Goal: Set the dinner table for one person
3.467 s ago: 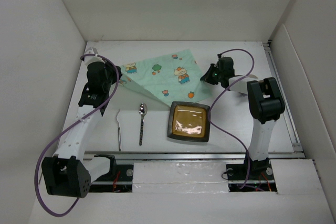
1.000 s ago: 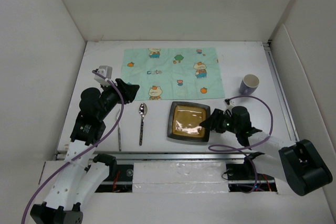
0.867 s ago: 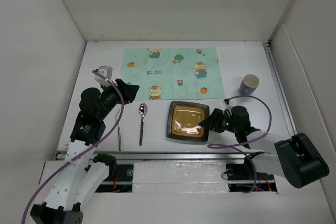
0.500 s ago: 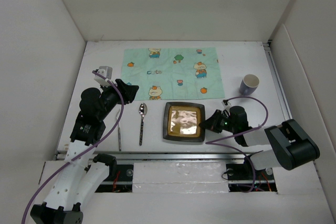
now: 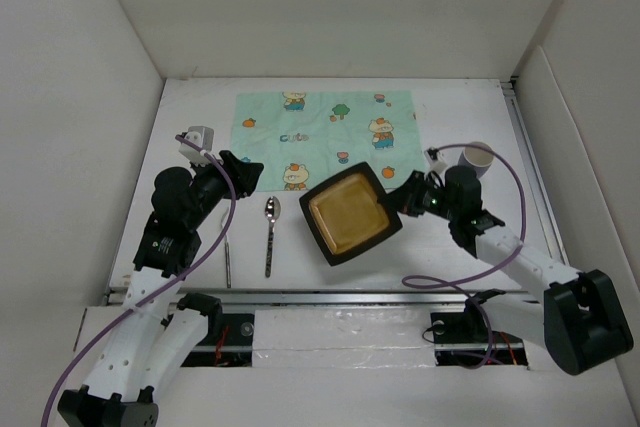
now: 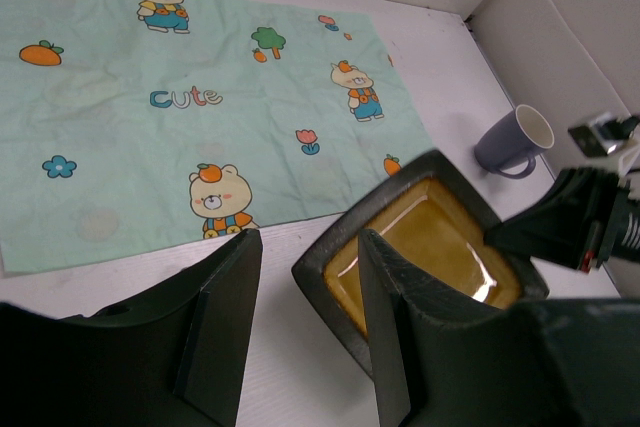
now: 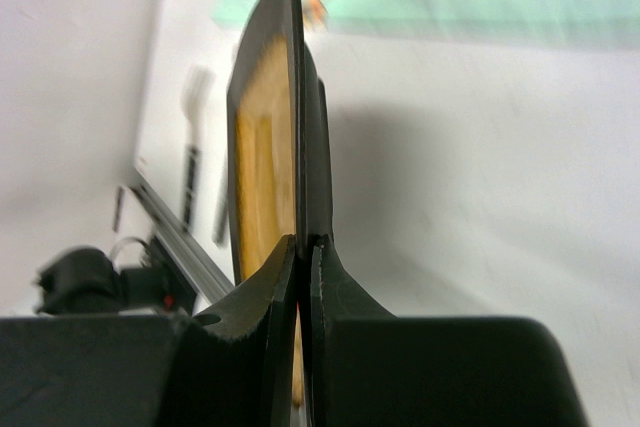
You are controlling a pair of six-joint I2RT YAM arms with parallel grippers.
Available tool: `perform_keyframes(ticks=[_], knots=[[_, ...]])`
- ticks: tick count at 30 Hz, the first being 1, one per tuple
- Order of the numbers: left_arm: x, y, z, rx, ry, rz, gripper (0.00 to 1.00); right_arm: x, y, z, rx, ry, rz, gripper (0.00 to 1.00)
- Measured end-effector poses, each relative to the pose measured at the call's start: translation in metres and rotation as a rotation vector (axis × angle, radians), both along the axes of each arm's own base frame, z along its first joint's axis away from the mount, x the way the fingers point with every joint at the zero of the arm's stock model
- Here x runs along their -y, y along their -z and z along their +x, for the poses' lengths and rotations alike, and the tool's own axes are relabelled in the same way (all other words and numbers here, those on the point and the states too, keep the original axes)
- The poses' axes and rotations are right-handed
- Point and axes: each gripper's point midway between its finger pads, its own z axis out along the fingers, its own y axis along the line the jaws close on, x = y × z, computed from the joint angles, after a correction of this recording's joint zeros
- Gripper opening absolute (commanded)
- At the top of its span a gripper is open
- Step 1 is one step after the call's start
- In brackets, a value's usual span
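I will next move my right gripper outward and then down over the middle of the mat to release the plate, because that spot is outward and to the gripper's left in the top view.
My right gripper is shut on the right rim of a square dark plate with an amber inside and holds it lifted and turned over the white dinner table; the right wrist view shows the plate edge-on between the shut jaws. A mint-green cartoon mat lies flat at the back. A spoon and a fork lie at the left front. A grey-blue cup stands right of the mat. My left gripper is open and empty by the mat's near-left corner; the left wrist view shows its gripper, the plate and the cup.
White walls enclose the table on the left, back and right. A metal rail runs along the front edge. The right arm's purple cable arcs over the right side of the table near the cup.
The mat was spread flat at the back. My right gripper took hold of the plate's right rim, lifted it and carried it back toward the mat, turning it. The left arm moved and rose a little, and its gripper opened.
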Motion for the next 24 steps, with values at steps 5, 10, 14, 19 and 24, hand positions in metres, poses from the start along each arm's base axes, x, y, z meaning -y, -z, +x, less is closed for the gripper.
perform_keyframes(ticks=[5, 10, 14, 19, 24], knots=[[-0.001, 0.000, 0.000, 0.000, -0.006, 0.001, 0.41, -0.027, -0.074, 0.080, 0.140, -0.025, 0.052, 0.00], [-0.002, -0.001, 0.000, 0.005, -0.013, 0.001, 0.42, -0.046, -0.081, 0.153, 0.148, 0.019, 0.117, 0.00], [-0.003, -0.002, 0.000, 0.006, -0.015, 0.001, 0.42, -0.055, -0.049, 0.198, 0.058, 0.102, 0.180, 0.00], [-0.003, -0.001, 0.000, 0.005, -0.015, 0.001, 0.42, -0.065, -0.013, 0.226, -0.044, 0.195, 0.239, 0.00], [-0.002, -0.001, 0.000, 0.005, -0.015, 0.001, 0.42, -0.077, -0.015, 0.242, -0.043, 0.245, 0.305, 0.00]])
